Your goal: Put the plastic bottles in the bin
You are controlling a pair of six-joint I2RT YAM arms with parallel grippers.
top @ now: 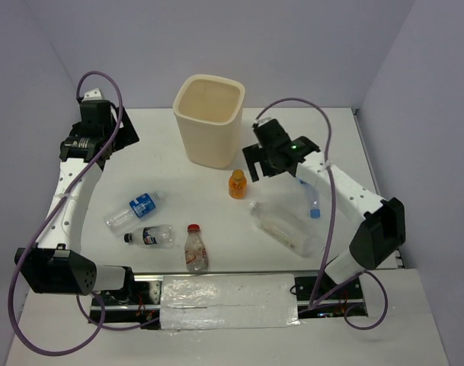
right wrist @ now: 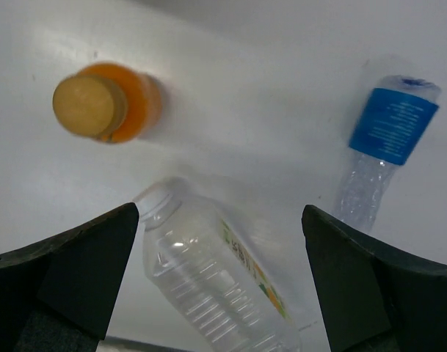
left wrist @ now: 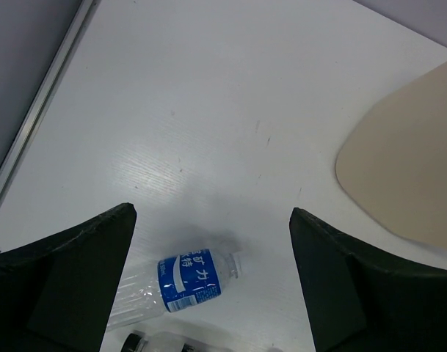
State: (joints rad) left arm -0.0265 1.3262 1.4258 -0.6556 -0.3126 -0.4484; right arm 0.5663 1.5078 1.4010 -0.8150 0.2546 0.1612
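I will next turn my right gripper and bring it down toward the large clear bottle's end with the cap (top: 256,208) (right wrist: 161,207).
The cream bin (top: 209,122) stands at the back centre, and its side (left wrist: 406,169) shows in the left wrist view. Lying at the front left are a blue-label bottle (top: 134,210) (left wrist: 190,280), a black-capped bottle (top: 149,236) (left wrist: 135,341) and a red-capped bottle (top: 195,248). An orange bottle (top: 237,184) (right wrist: 106,103) stands upright by a large clear bottle (top: 285,226) (right wrist: 216,286). A second blue-label bottle (top: 314,200) (right wrist: 388,139) lies partly under the right arm. My left gripper (top: 113,137) (left wrist: 211,213) hangs open and empty, high at the back left. My right gripper (top: 258,169) (right wrist: 219,211) is open above the large bottle's neck, holding nothing.
A metal rail (left wrist: 40,110) edges the white table on the left. Grey walls close in the back and both sides. A foil-covered plate (top: 228,301) sits between the arm bases at the front edge. Purple cables (top: 331,145) loop off both arms.
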